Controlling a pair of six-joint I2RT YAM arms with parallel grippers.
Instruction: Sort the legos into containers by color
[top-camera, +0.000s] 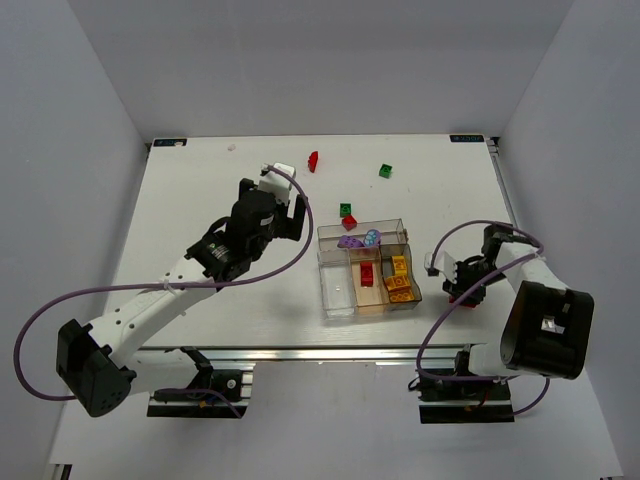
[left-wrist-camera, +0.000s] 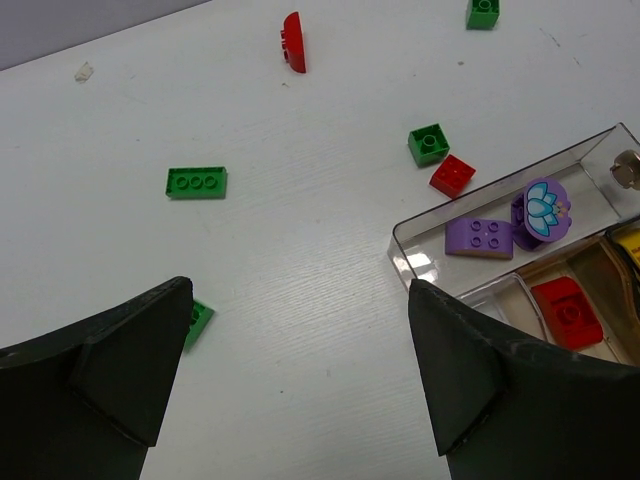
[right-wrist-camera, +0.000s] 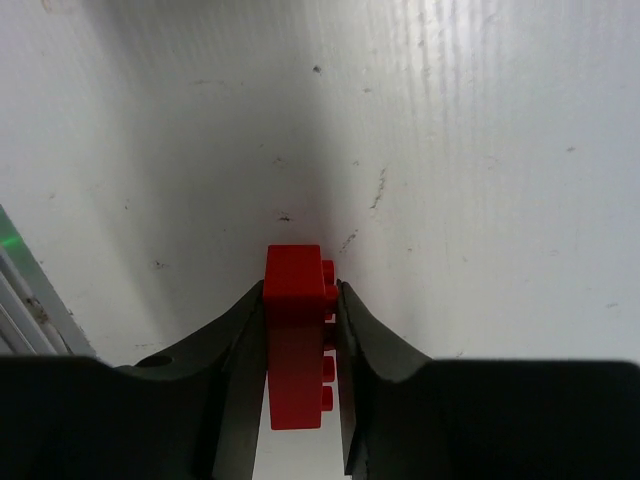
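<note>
The robot's right gripper next has to rise and move over the section of the tray holding red (top-camera: 369, 289), which is to its left in the top view, and let go of the matching red brick there.
A red brick (right-wrist-camera: 293, 350) stands on its side between the fingers of my right gripper (right-wrist-camera: 300, 290), which is shut on it, low over the table to the right of the containers; in the top view that gripper (top-camera: 463, 297) sits beside the tray. The clear tray (top-camera: 325, 270) holds lilac pieces (top-camera: 350, 241), a red brick (top-camera: 367, 273) and yellow bricks (top-camera: 399, 278). My left gripper (left-wrist-camera: 300, 290) hangs open over bare table left of the tray (left-wrist-camera: 400, 240), nothing between its fingers. Loose legos lie nearby: a green brick (left-wrist-camera: 428, 143), a red brick (left-wrist-camera: 452, 175) and a flat green one (left-wrist-camera: 196, 182).
Farther back lie a red rounded piece (top-camera: 313, 161) and a green brick (top-camera: 385, 171). Another green piece (left-wrist-camera: 198, 320) peeks from behind my left finger. The table's right edge (top-camera: 505, 200) runs close to the right arm. Purple cables loop from both arms.
</note>
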